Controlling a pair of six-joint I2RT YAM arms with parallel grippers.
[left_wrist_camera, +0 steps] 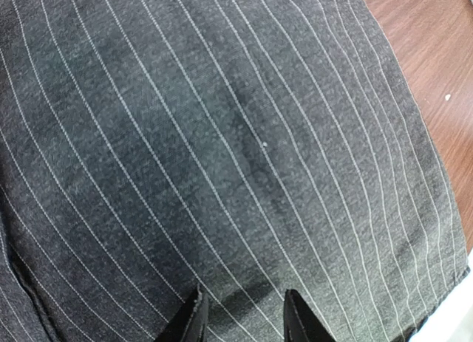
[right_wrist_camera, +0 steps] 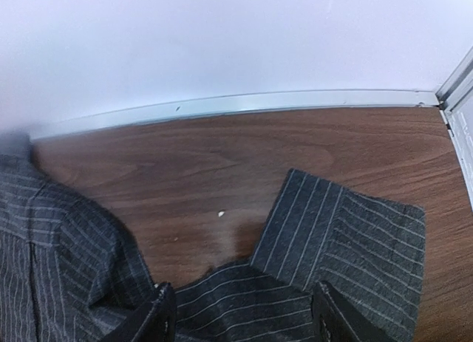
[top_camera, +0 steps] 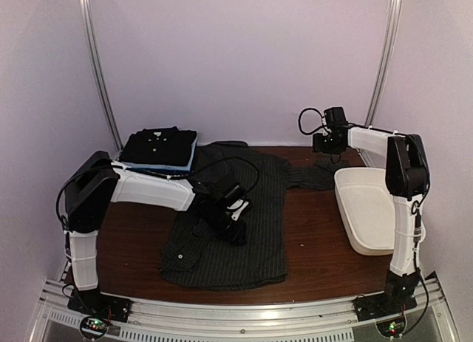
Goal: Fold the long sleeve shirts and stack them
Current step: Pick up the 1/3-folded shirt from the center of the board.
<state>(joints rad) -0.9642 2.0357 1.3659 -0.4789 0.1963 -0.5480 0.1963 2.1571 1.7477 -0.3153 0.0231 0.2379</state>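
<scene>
The right gripper's open fingers still hang above the bend of the sleeve, so it should move down toward the pinstriped shirt's cuff, onto the cuff's edge on the side of the shirt's body.
A charcoal pinstriped long sleeve shirt (top_camera: 244, 238) lies spread on the wooden table (top_camera: 310, 231), its right sleeve (top_camera: 314, 173) reaching toward the back right. Two folded shirts are stacked at the back left, a black one (top_camera: 157, 144) on a light blue one (top_camera: 186, 163). My left gripper (top_camera: 235, 222) hovers low over the shirt's middle. In the left wrist view the left gripper (left_wrist_camera: 244, 316) has its fingertips (left_wrist_camera: 191, 323) apart above flat pinstriped cloth (left_wrist_camera: 222, 150). My right gripper (top_camera: 323, 151) hangs above the sleeve end. The right wrist view has the right gripper (right_wrist_camera: 244, 312) wide open over the cuff (right_wrist_camera: 347, 231).
A white plastic tub (top_camera: 366, 209) stands at the right edge beside the right arm. White walls with metal rails close in the back and both sides. Bare wood (right_wrist_camera: 192, 172) lies between the cuff and the back wall.
</scene>
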